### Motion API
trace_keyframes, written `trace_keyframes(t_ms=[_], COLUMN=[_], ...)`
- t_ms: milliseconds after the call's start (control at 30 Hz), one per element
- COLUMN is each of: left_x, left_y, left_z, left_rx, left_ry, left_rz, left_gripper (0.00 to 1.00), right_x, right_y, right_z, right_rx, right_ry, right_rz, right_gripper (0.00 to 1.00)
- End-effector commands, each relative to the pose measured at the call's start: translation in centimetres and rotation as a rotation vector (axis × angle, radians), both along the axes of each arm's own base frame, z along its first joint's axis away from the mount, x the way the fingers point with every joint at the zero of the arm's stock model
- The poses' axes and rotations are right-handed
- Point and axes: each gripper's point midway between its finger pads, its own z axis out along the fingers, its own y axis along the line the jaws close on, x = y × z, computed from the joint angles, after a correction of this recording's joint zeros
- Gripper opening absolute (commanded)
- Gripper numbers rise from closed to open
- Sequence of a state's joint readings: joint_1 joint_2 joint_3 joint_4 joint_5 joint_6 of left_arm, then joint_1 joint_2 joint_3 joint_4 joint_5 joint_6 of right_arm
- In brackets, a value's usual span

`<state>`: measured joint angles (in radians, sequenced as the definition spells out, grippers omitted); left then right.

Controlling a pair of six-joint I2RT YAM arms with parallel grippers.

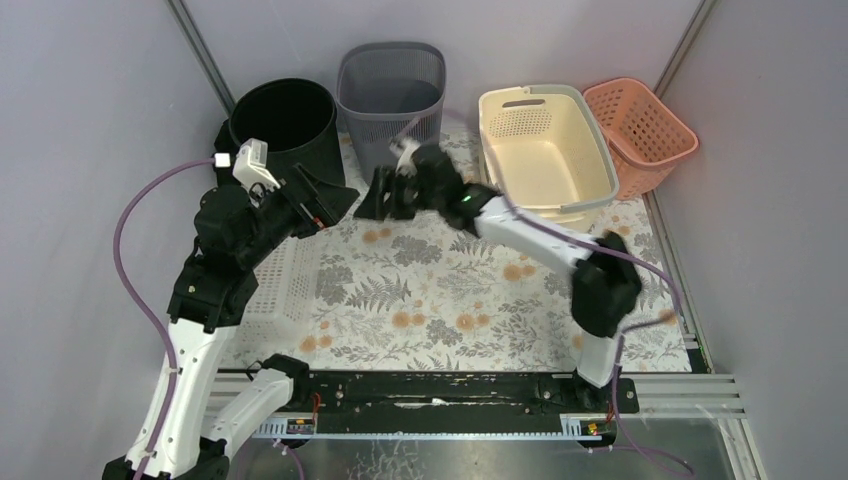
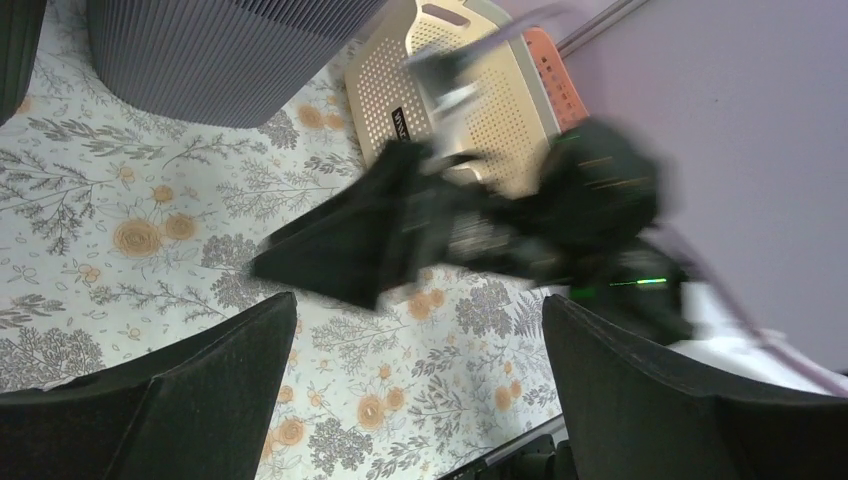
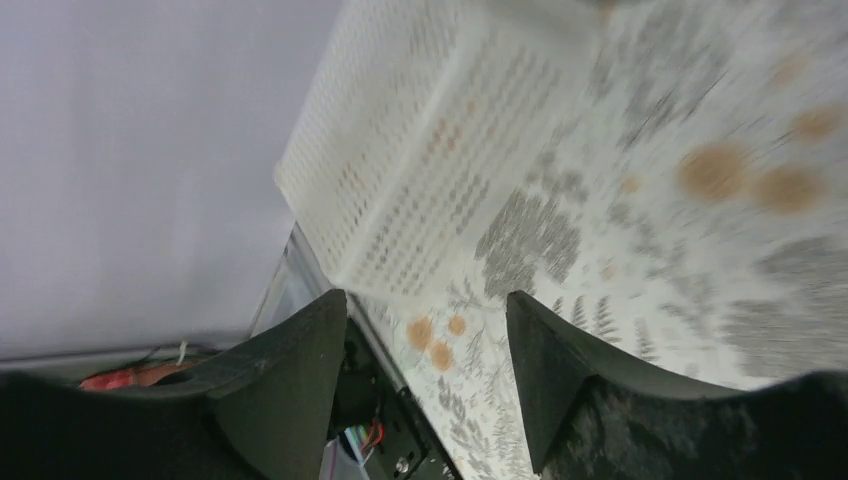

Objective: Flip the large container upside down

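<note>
My right gripper will next swing to the right in the top view and turn down onto the cream basket's long side rim (image 1: 484, 150), because the basket's opening faces up.
A large white perforated container (image 1: 287, 285) lies on the flowered cloth at the left, partly hidden under my left arm. In the right wrist view it (image 3: 430, 150) shows its flat perforated bottom facing up. My left gripper (image 1: 335, 205) hovers above the cloth just right of the black bin, open, with only cloth between its fingers (image 2: 415, 330). My right gripper (image 1: 383, 205) hangs close beside it in front of the grey basket, facing left. It is open and empty (image 3: 425, 310). The two grippers' tips nearly meet, and neither touches the white container.
Along the back stand a black round bin (image 1: 285, 125), a grey slatted basket (image 1: 392, 85), a cream basket (image 1: 545, 150) and an orange basket (image 1: 640, 125). A black rail (image 1: 430, 390) runs along the near edge. Walls close in left and right.
</note>
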<state>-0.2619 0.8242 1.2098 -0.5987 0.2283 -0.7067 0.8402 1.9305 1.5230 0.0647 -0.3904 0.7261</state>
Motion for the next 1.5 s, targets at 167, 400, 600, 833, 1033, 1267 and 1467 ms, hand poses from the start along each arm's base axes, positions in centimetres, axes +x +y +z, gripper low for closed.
trace_keyframes(t_ms=[167,400,600,833,1033,1267,1467], left_x=[1.8,2.0,2.0,2.6,3.0,2.5,1.0], left_y=[-0.5,-0.8,-0.3,-1.3,-1.7,-1.3,-1.1], left_z=[-2.7,-3.6,-4.5,-7.1,-8.1,-7.8,-7.9], left_rx=[0.075,0.133,0.165,0.146,0.157,0.18,0.14], left_ry=[0.032,0.049,0.06,0.108,0.128,0.116,0.108], left_rz=[-0.031,-0.075,-0.061,-0.099,-0.127,-0.119,-0.114], left_gripper=[1.0,1.0,1.0,1.0,1.0,1.0,1.0], right_x=[6.6,13.9,16.8,17.1,18.0,18.4,17.0], right_y=[-18.2,-24.3,-27.6,-28.7,-28.0,-28.4,-28.9], right_z=[8.4,5.6,2.9,-0.6,-3.6,-4.7,-4.1], right_rx=[-0.736,-0.956,-1.067,-1.14,-1.082,-1.044,-1.027], right_ry=[-0.357,-0.319,-0.278,-0.251,-0.183,-0.139,-0.101], right_rz=[-0.218,-0.439,-0.523,-0.493,-0.422,-0.405,-0.382], right_gripper=[0.7,0.6,0.63,0.64,0.62,0.29,0.0])
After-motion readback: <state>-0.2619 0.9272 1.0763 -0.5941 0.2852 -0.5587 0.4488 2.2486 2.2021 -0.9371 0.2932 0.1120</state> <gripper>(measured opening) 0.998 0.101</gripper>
